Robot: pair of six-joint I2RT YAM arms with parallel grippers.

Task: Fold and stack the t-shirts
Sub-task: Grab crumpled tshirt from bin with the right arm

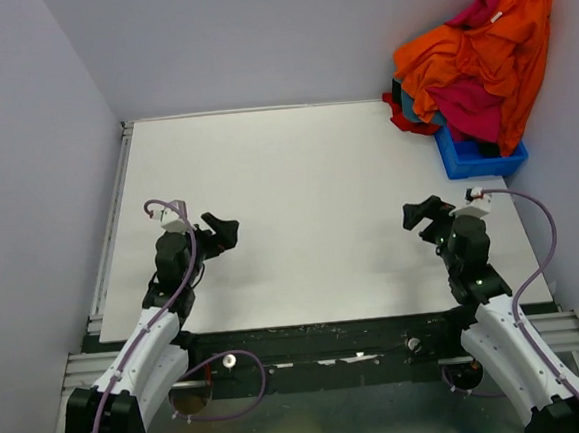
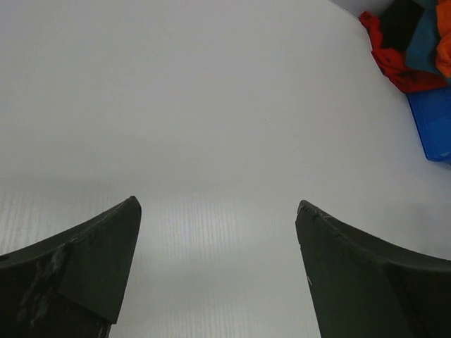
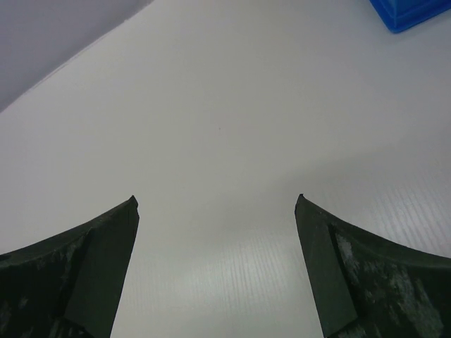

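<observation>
The right gripper rises and moves outward over the blue bin (image 1: 480,156) next, then down onto the orange t-shirt near the bin's side (image 1: 518,46), as it lies atop the heap.
A heap of crumpled t-shirts (image 1: 478,61), orange, magenta and red, overflows a blue bin (image 1: 480,156) at the table's far right corner. A red edge of the heap (image 2: 398,60) and the bin (image 2: 433,123) show in the left wrist view. The bin's corner (image 3: 409,13) shows in the right wrist view. My left gripper (image 1: 222,230) is open and empty above the near left of the white table (image 1: 308,195). My right gripper (image 1: 422,214) is open and empty above the near right, in front of the bin.
Grey walls close in the table on the left, back and right. A metal rail (image 1: 106,241) runs along the left edge. The black frame (image 1: 319,340) with the arm bases lies along the near edge.
</observation>
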